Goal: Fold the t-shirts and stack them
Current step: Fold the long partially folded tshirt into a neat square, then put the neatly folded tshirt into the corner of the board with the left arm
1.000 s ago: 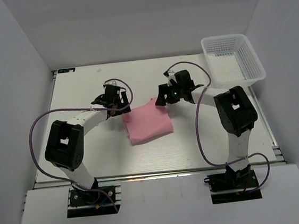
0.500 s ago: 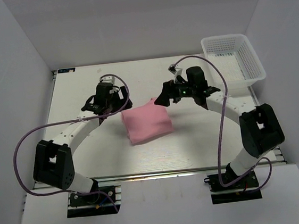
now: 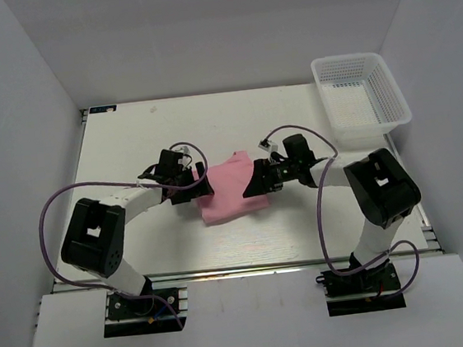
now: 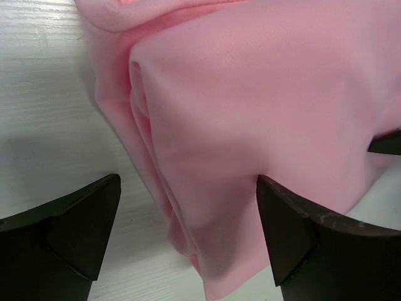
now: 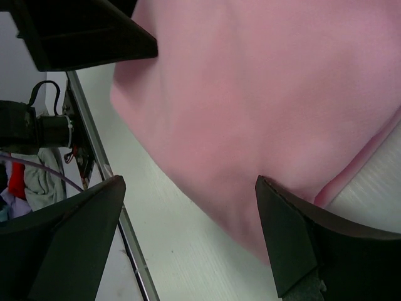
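Note:
Next, my left gripper lowers slightly and draws its fingers together onto the layered folded edge, which already lies between the open fingers.
The light-pink t-shirt (image 3: 232, 192) lies folded into a small rectangle on the table's middle. My left gripper (image 3: 201, 188) is low at the shirt's left edge. In the left wrist view the gripper (image 4: 188, 235) is open; its jaws straddle the layered folded edge of the shirt (image 4: 250, 94), with one finger (image 4: 294, 238) against the cloth and the other over bare table. My right gripper (image 3: 257, 181) is low at the shirt's right edge. In the right wrist view the gripper (image 5: 188, 235) is open, with the shirt (image 5: 250, 94) between and beyond its fingers.
A white mesh basket (image 3: 392, 94) stands at the table's far right corner. The white table (image 3: 129, 143) is walled on three sides. Purple cables loop from both arms. The left gripper's finger (image 5: 81, 31) shows across the shirt in the right wrist view.
Both grippers have moved from the shirt's far corners toward the near side and down, and now sit low at its left and right edges. The shirt has barely shifted.

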`<state>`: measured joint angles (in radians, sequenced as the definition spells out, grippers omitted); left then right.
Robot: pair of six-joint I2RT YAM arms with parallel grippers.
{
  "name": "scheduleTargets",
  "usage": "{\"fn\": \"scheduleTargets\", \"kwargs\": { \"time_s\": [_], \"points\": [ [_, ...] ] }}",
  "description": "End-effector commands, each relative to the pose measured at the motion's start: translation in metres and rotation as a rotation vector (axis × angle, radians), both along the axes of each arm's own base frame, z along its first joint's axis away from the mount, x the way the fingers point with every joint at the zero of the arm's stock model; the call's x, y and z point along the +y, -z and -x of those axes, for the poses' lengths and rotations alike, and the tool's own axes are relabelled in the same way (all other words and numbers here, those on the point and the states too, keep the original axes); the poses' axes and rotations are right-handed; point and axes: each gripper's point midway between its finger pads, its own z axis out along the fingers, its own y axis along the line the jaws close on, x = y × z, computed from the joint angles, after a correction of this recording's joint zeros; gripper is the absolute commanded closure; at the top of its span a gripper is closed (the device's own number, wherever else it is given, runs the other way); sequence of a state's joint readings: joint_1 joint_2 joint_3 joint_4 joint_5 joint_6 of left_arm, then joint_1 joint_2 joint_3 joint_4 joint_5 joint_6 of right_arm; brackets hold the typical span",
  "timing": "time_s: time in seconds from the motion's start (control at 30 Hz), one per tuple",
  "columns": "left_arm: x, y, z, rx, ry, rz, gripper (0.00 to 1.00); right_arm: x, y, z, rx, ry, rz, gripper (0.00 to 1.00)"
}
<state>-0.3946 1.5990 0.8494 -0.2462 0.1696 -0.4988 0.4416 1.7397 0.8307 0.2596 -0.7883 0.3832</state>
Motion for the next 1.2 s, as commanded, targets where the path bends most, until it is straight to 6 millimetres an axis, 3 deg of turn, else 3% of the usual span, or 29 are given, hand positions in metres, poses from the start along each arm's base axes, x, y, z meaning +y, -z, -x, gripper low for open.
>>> {"fn": "scheduleTargets", "kwargs": {
  "time_s": [0.0, 0.13, 0.23, 0.27, 0.33, 0.4, 0.43, 0.47, 0.5, 0.63, 0.67, 0.7, 0.73, 0.77, 0.9, 0.93, 1.0, 1.03, 1.17],
  "points": [
    [-0.003, -0.007, -0.004, -0.022, -0.005, 0.028, 0.02, 0.002, 0.01, 0.0, 0.007, 0.004, -0.004, 0.1],
    [-0.002, 0.0, -0.002, -0.005, -0.005, 0.021, 0.15, 0.001, 0.006, -0.003, -0.012, 0.013, -0.001, 0.1],
    [0.005, 0.014, 0.004, 0.034, -0.04, -0.029, 0.24, 0.001, -0.017, -0.004, -0.07, 0.008, -0.023, 0.1],
    [0.004, 0.012, 0.001, 0.021, -0.04, -0.024, 0.35, 0.001, -0.021, -0.005, -0.098, 0.003, -0.023, 0.1],
    [0.005, 0.016, 0.002, 0.032, -0.04, -0.029, 0.44, -0.002, -0.041, -0.006, -0.135, 0.021, -0.036, 0.1],
    [0.005, 0.02, 0.0, 0.031, -0.046, -0.036, 0.58, -0.004, -0.048, -0.005, -0.156, 0.025, -0.033, 0.1],
    [0.005, 0.022, -0.001, 0.036, -0.046, -0.039, 0.68, -0.006, -0.067, -0.005, -0.212, 0.034, -0.049, 0.1],
    [0.005, 0.023, -0.008, 0.025, -0.041, -0.053, 0.87, -0.009, -0.067, -0.003, -0.212, 0.035, -0.033, 0.1],
    [0.005, 0.022, -0.014, 0.011, -0.039, -0.067, 0.98, -0.012, -0.075, -0.004, -0.242, 0.052, -0.029, 0.1],
    [0.025, 0.007, -0.044, -0.054, -0.047, -0.211, 1.0, -0.029, -0.094, -0.012, -0.326, 0.154, 0.042, 0.1],
    [0.039, -0.008, -0.066, -0.113, -0.108, -0.299, 1.0, -0.032, -0.1, -0.013, -0.348, 0.17, 0.044, 0.1],
    [0.047, -0.018, -0.074, -0.135, -0.123, -0.346, 1.0, -0.035, -0.099, -0.012, -0.348, 0.183, 0.061, 0.1],
    [0.056, -0.016, -0.073, -0.114, -0.098, -0.423, 1.0, -0.037, -0.101, -0.013, -0.362, 0.19, 0.074, 0.1],
    [0.072, -0.036, -0.093, -0.167, -0.158, -0.495, 1.0, -0.045, -0.106, -0.02, -0.396, 0.242, 0.101, 0.1],
    [0.112, -0.057, -0.123, -0.182, -0.218, -0.684, 1.0, -0.058, -0.108, -0.031, -0.432, 0.298, 0.17, 0.1],
    [0.124, -0.07, -0.132, -0.195, -0.251, -0.738, 1.0, -0.059, -0.11, -0.034, -0.445, 0.303, 0.175, 0.1],
    [0.147, -0.063, -0.144, -0.161, -0.26, -0.808, 1.0, -0.063, -0.105, -0.036, -0.429, 0.315, 0.209, 0.1],
    [0.153, -0.074, -0.158, -0.184, -0.28, -0.814, 1.0, -0.063, -0.108, -0.04, -0.44, 0.315, 0.213, 0.1],
    [0.188, -0.076, -0.191, -0.17, -0.304, -0.867, 1.0, -0.061, -0.111, -0.049, -0.438, 0.312, 0.228, 0.1]
  ]
}}
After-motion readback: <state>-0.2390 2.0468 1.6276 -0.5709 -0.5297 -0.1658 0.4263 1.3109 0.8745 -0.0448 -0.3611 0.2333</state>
